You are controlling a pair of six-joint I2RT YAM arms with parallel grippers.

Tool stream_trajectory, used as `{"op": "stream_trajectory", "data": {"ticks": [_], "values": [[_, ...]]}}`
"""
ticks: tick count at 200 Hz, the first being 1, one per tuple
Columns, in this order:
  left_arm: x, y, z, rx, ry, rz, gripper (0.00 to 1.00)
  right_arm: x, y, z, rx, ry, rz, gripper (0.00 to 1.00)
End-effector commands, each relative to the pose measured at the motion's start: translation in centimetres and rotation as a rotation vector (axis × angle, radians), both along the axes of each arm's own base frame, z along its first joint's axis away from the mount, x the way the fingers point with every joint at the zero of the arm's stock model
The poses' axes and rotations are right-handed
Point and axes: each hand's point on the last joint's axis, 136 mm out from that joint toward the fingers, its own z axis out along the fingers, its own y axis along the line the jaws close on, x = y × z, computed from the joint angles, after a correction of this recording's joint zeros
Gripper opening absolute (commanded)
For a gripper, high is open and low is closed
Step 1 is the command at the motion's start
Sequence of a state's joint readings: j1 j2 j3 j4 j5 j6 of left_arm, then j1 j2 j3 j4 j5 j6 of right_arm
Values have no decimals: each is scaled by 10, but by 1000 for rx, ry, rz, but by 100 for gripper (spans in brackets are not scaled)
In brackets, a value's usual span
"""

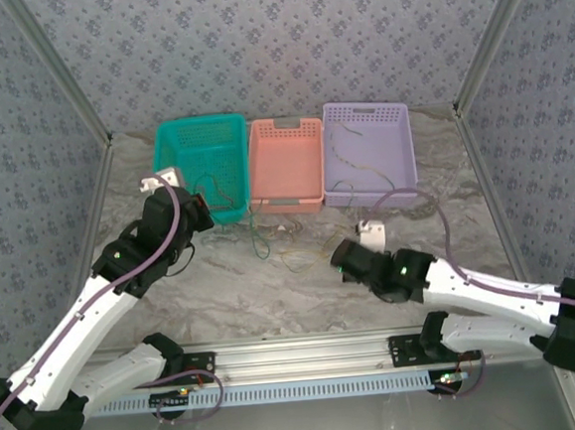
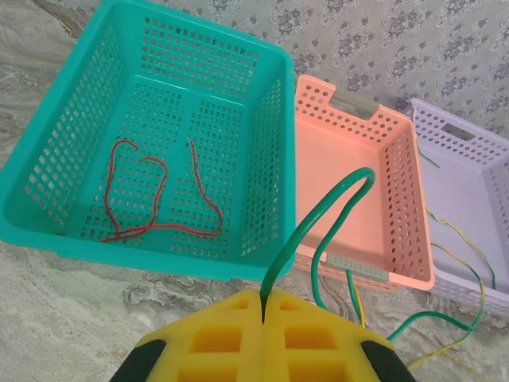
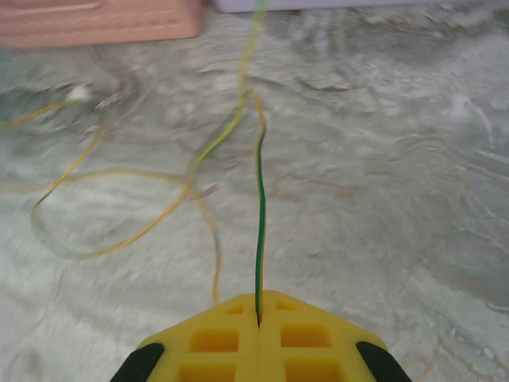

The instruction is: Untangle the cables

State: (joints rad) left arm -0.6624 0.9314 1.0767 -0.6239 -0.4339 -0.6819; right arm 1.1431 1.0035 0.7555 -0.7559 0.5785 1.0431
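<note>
The bare marble before the purple basket (image 1: 401,234) (image 3: 350,115) lies clear of the loose yellow loops, so the right gripper should move outward next and release the cable over it.
My left gripper (image 2: 262,296) is shut on a green cable (image 2: 314,231) that arches up and drops in front of the pink basket (image 2: 374,207); from above it hangs by the teal basket's near corner (image 1: 201,216). My right gripper (image 3: 258,312) is shut on a thin green-and-yellow cable (image 3: 259,207) running straight ahead over the table; it sits low at centre right (image 1: 341,259). Loose yellow cables (image 3: 119,187) loop on the marble to its left. A tangle of cables (image 1: 270,241) lies between the two grippers. A red cable (image 2: 151,199) rests in the teal basket (image 2: 262,159).
Three baskets stand in a row at the back: teal (image 1: 172,134), pink (image 1: 286,170) and purple (image 1: 365,119). The purple one holds yellow and green cables (image 2: 465,247) trailing over its near rim. Patterned walls close in the table on three sides.
</note>
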Motion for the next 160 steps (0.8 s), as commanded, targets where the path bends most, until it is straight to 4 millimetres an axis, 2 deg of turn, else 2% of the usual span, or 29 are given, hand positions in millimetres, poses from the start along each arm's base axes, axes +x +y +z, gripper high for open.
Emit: {"op": "stream_trajectory", "data": {"ticks": [1, 25, 48, 84, 128, 147, 160], "values": [[6, 2, 0, -7, -23, 22, 0, 3, -8, 66, 4, -237, -86, 0], [9, 8, -13, 44, -2, 54, 0, 1, 12, 131, 5, -353, -22, 0], [6, 16, -35, 85, 42, 84, 0, 6, 25, 177, 19, -408, 13, 0], [-7, 30, -84, 114, 132, 137, 0, 33, 14, 199, 52, -408, -7, 0], [-24, 41, -152, 127, 244, 182, 0, 62, -19, 229, 97, -410, -66, 0], [-33, 57, -169, 160, 278, 251, 0, 67, -34, 240, 104, -419, -95, 0], [-35, 65, -171, 180, 268, 281, 0, 68, -44, 240, 105, -410, -120, 0]]}}
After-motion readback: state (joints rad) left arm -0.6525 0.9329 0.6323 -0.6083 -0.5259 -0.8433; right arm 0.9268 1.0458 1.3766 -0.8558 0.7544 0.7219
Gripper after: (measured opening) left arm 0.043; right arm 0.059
